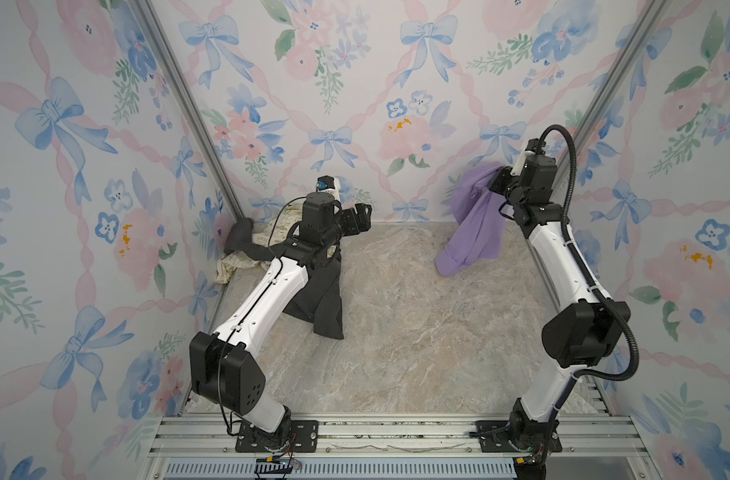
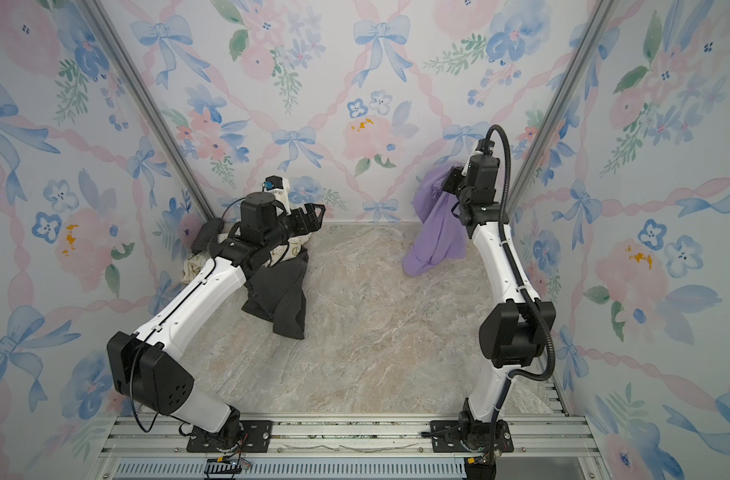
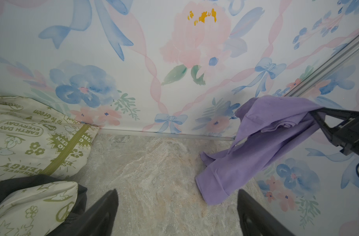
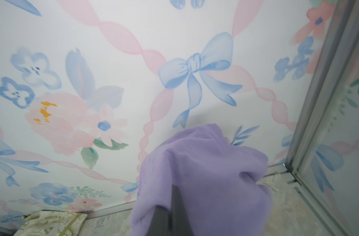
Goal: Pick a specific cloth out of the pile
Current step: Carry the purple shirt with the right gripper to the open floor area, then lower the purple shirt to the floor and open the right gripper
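The bare marble beside the cloth's lower end is clear of the pile, so my right gripper should next move down and back toward that spot and release there.
The lavender-purple cloth hangs at the back right, away from the pile, and its lower end rests on the table. My right gripper is shut on the cloth's upper part and holds it up near the back wall; the fabric drapes over the fingers. The pile lies in the back left corner: a dark charcoal garment and a cream cloth with green print. My left gripper hovers open above the pile's right edge with nothing between its fingers.
Floral walls close in the marble table at the back and on both sides, with metal corner posts. An aluminium rail runs along the front edge. The left arm's forearm lies over the charcoal garment.
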Controlling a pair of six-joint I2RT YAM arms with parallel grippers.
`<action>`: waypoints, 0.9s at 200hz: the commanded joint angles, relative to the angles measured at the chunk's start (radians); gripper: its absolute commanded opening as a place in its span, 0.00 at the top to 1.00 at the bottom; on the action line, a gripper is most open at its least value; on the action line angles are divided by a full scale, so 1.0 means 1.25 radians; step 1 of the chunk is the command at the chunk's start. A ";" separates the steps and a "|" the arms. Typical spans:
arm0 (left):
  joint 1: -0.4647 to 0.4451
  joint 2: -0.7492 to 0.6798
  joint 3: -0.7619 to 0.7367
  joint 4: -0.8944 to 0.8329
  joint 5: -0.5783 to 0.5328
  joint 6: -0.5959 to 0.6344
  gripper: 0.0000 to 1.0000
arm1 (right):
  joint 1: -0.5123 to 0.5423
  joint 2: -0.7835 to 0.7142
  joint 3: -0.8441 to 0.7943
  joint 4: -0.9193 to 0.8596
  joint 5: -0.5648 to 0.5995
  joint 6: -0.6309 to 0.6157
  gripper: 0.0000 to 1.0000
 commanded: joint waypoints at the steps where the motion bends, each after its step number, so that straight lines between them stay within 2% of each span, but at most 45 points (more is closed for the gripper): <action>1: 0.007 0.002 0.019 0.000 0.007 0.023 0.08 | 0.002 -0.023 0.027 0.097 -0.067 -0.041 1.00; 38: 0.008 -0.007 0.007 0.000 0.005 0.022 0.06 | -0.006 -0.047 -0.062 0.055 -0.032 -0.106 1.00; 92: 0.010 -0.019 -0.009 0.000 -0.005 0.024 0.04 | -0.034 -0.090 -0.323 0.011 0.060 -0.078 0.99; 133: 0.013 -0.017 -0.008 0.001 -0.005 0.028 0.02 | -0.052 -0.045 -0.364 -0.187 0.186 -0.018 0.99; 180: 0.022 -0.014 -0.005 0.000 0.000 0.033 0.02 | -0.081 0.057 -0.352 -0.356 0.206 0.036 0.95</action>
